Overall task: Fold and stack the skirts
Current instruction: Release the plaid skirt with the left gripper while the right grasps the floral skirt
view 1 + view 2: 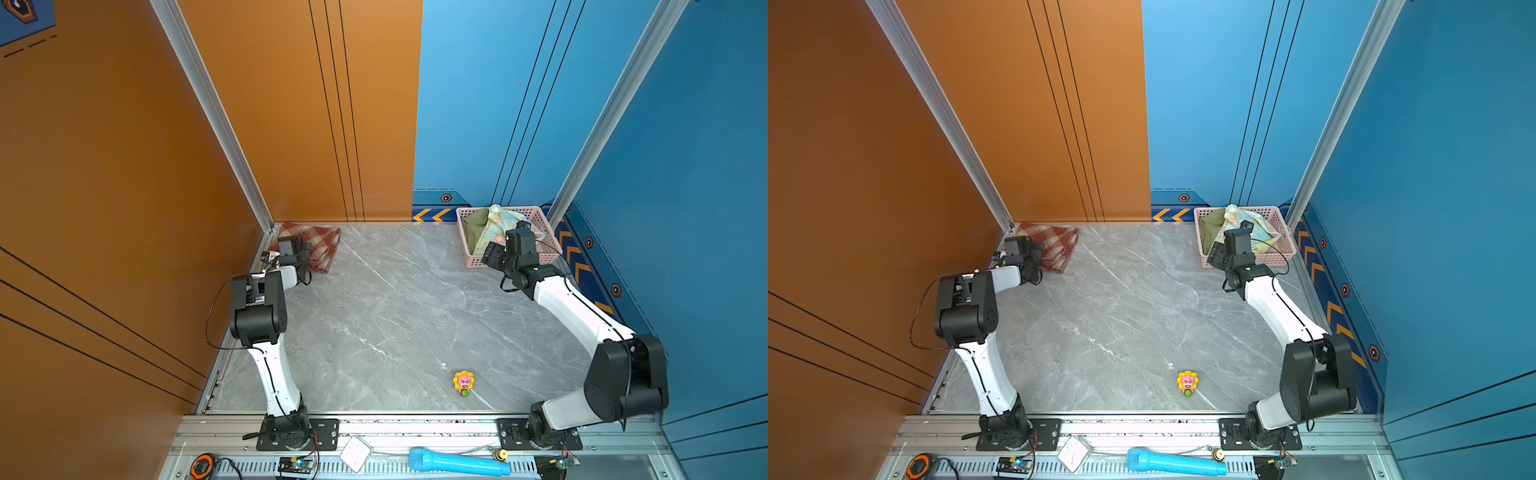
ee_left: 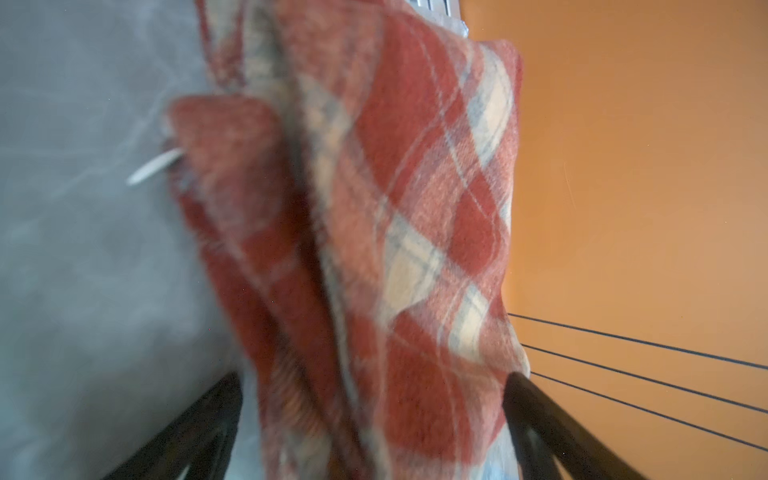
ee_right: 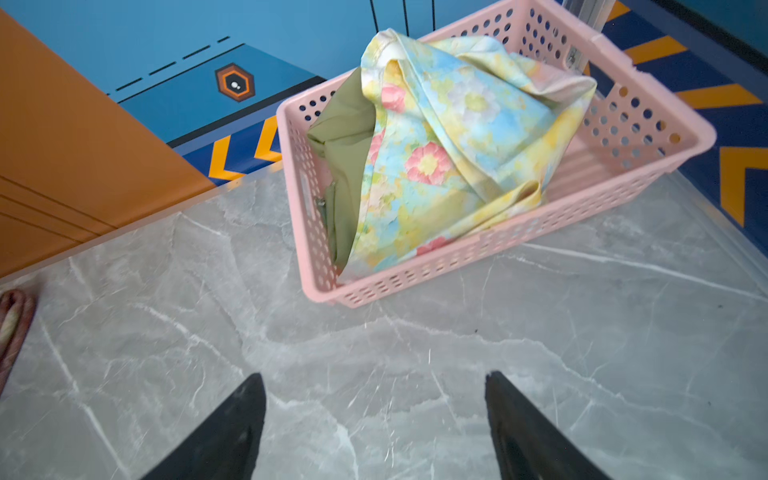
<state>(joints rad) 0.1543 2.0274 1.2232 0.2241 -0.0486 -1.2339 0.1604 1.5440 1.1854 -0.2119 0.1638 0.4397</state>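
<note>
My right gripper is to move outward past the basket's near rim and down onto the top of the floral skirt, because the floral skirt lies over the olive green one.
The red-and-cream plaid skirt lies folded in the far left corner of the marble table. In the left wrist view it fills the space between the spread fingers of my left gripper, which is open. In both top views the wrist hides those fingers. The floral skirt and the olive green skirt lie bunched in the pink basket. My right gripper hovers open over bare marble just in front of the basket.
The orange wall stands right beside the plaid skirt and the left gripper. A small sunflower toy stands near the table's front edge. A blue microphone lies on the rail below the table.
</note>
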